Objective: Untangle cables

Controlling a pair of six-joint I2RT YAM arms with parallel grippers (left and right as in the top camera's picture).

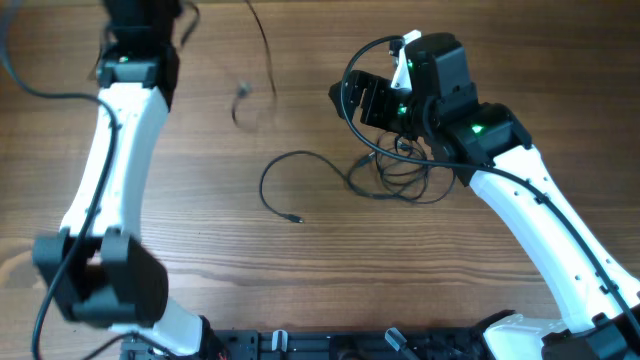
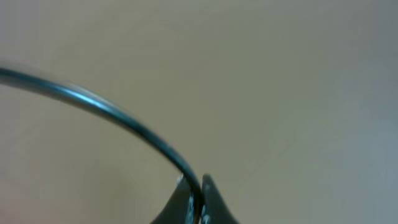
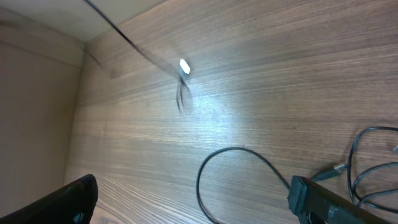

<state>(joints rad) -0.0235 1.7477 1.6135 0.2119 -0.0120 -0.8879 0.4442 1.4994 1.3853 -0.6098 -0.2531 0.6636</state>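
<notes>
My left gripper swings sideways over the bare wood next and then releases the cable, since that clear spot lies to its left in the overhead view.
My left gripper (image 2: 198,183) is shut on one thin black cable (image 2: 118,115) and holds it up; its fingers lie beyond the top edge of the overhead view. That cable (image 1: 266,55) hangs down at the back, and its plug end (image 1: 242,95) is blurred. It also shows in the right wrist view (image 3: 184,66). The other cables form a loose tangle (image 1: 400,172) right of centre. One loop (image 1: 265,185) runs left from it and ends in a plug (image 1: 297,219). My right gripper (image 1: 358,100) is open and empty, just above and behind the tangle. The right wrist view (image 3: 193,186) shows the loop (image 3: 214,168) between its fingers.
The wooden table (image 1: 200,260) carries nothing else. My left arm (image 1: 110,160) stretches along the left side. My right arm (image 1: 540,220) comes in from the front right. A thicker black arm cable (image 1: 350,80) loops beside the right gripper. The table's far edge (image 3: 81,46) meets a beige wall.
</notes>
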